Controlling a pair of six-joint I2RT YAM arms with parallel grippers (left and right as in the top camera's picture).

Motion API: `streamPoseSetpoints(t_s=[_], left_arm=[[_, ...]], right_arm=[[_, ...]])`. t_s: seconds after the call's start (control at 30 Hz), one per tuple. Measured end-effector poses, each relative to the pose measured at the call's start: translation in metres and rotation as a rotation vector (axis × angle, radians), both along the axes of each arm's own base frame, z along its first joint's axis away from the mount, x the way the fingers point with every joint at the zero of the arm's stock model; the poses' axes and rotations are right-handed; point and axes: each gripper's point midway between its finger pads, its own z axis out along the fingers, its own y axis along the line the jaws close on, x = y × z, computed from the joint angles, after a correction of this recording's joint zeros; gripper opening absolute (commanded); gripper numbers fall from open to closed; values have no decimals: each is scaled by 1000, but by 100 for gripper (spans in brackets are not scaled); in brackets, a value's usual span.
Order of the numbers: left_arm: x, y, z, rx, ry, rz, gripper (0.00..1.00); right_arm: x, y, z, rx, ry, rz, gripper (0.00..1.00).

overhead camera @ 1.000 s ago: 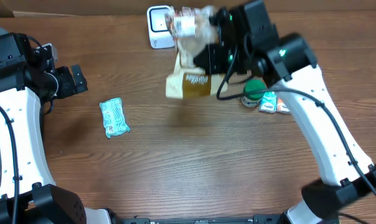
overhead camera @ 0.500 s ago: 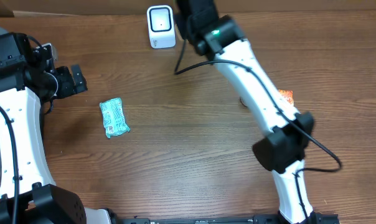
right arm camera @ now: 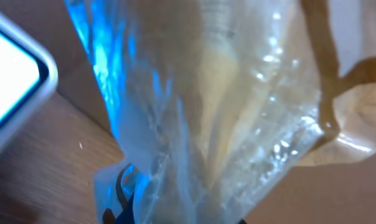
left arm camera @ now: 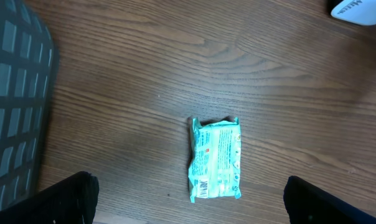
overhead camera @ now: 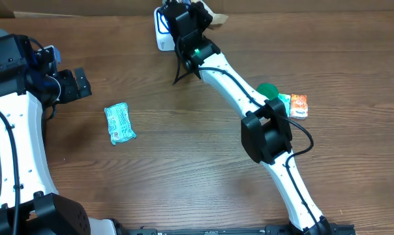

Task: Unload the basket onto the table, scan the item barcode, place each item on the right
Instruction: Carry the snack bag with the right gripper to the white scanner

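The small packets are back from my right gripper and to its right in the overhead view, so it should move over them and go down to release the bag.
The item, a clear plastic bag with pale tan contents, fills the right wrist view, lit blue along its left side. My right gripper is shut on the bag's lower end; one dark fingertip shows through the plastic. In the overhead view the right gripper holds the bag at the table's far edge, right beside the white scanner, whose bright face is at the left of the right wrist view. My left gripper is open, above and apart from a teal packet.
The teal packet lies left of centre. A green round lid and small white and orange packets lie at the right, next to the right arm. A grey basket stands at the far left.
My right arm has swung left and toward the far edge, carrying the bag from the table's middle right up to the scanner. The left arm has not moved.
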Motion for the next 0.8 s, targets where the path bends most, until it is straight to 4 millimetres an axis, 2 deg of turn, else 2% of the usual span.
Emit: streamPoseSetpoints(t_s=[0.1, 0.2, 0.33, 0.8], left_arm=[[0, 0, 0, 0, 0, 0, 100], [0, 0, 0, 0, 0, 0, 100], [0, 0, 0, 0, 0, 0, 100], [0, 0, 0, 0, 0, 0, 100]], right_arm=[[3, -6, -22, -54, 34, -11, 4], [4, -8, -32, -82, 49, -15, 4], [4, -4, -25, -74, 18, -17, 4], [0, 2, -25, -83, 19, -16, 4]])
